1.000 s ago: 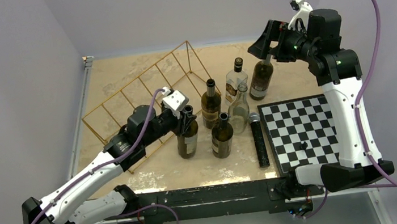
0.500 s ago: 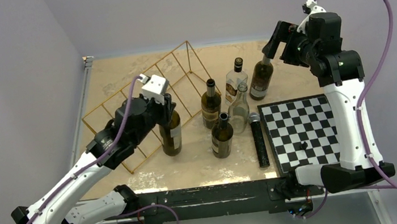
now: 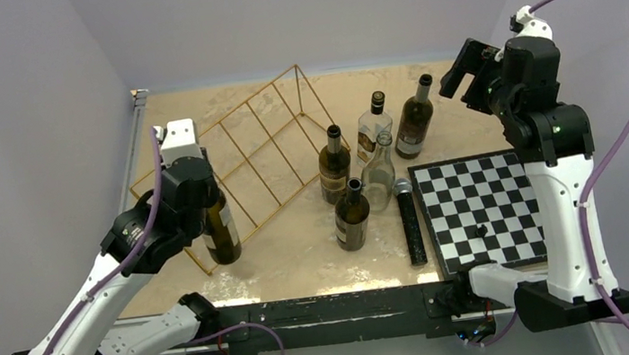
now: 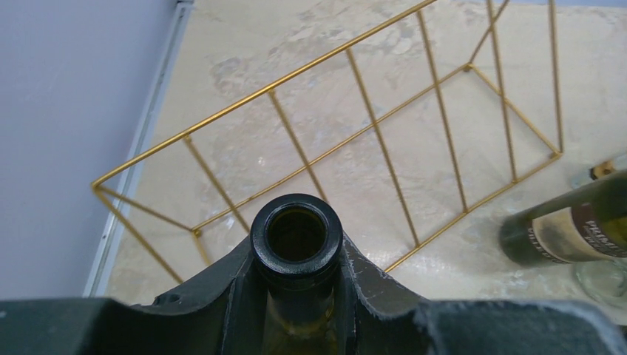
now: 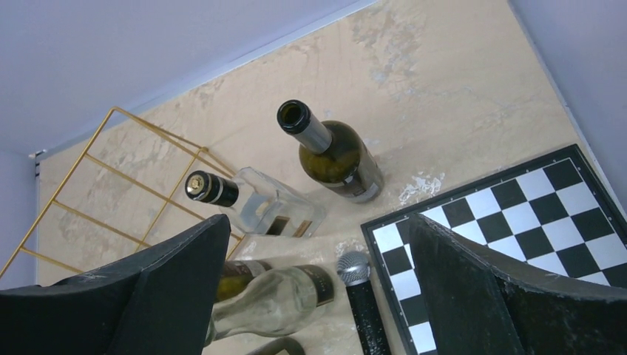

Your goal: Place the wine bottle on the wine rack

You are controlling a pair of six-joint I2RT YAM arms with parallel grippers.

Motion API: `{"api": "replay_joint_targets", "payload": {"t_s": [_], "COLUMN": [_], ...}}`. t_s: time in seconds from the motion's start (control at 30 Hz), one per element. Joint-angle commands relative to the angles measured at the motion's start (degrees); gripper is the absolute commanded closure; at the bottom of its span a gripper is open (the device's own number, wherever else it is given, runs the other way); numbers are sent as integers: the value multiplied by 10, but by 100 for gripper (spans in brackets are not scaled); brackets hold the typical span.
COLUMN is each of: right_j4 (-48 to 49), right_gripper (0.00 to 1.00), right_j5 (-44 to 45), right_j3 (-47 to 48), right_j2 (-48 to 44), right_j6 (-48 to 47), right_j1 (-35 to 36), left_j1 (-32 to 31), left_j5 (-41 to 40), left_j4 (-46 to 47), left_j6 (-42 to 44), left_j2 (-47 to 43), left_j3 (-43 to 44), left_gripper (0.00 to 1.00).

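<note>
I should next tilt the neck of the bottle in my left gripper down into the empty end slot of the rack and release the bottle, because the slot is below and to the left in the top view.
My left gripper (image 3: 203, 187) is shut on the neck of a dark wine bottle (image 3: 221, 230) and holds it upright over the near left end of the gold wire wine rack (image 3: 263, 138). In the left wrist view the bottle's open mouth (image 4: 296, 235) sits between my fingers, with the rack's slots (image 4: 355, 126) beyond it. My right gripper (image 3: 472, 75) is open and empty, raised at the back right. In the right wrist view its fingers (image 5: 185, 285) frame the standing bottles.
Several bottles stand mid-table: a dark one (image 3: 415, 120) at the back, a clear square one (image 3: 372, 130), a clear round one (image 3: 380, 174), two dark ones (image 3: 333, 166) (image 3: 352, 216). A black microphone (image 3: 409, 220) lies beside the chessboard (image 3: 477, 207).
My left arm has carried the wine bottle left from the middle of the table to the rack's near left end. My right gripper has pulled back right from the back bottle.
</note>
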Motion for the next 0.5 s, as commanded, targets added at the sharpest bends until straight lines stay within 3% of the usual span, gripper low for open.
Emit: {"api": "replay_joint_targets", "payload": {"t_s": [0.0,0.23,0.47], "right_j4": [65,88,69], "right_gripper": [5,5,6], "right_j5": [38,26,36], "right_j3": [-39,-60,-57], "right_j2": [-34,-50,-46], "right_j6": [16,21,29], "right_j1": [0,1,0], "left_j1": [23,117,131], "left_j5": [-78,-10,-11], "left_j4": [-22,24,-16], "left_j6": [-49,-45,-77], "left_j2": [-27,-52,-38], "left_j3": [28,-10,-10], "left_gripper": [100,100,100]}}
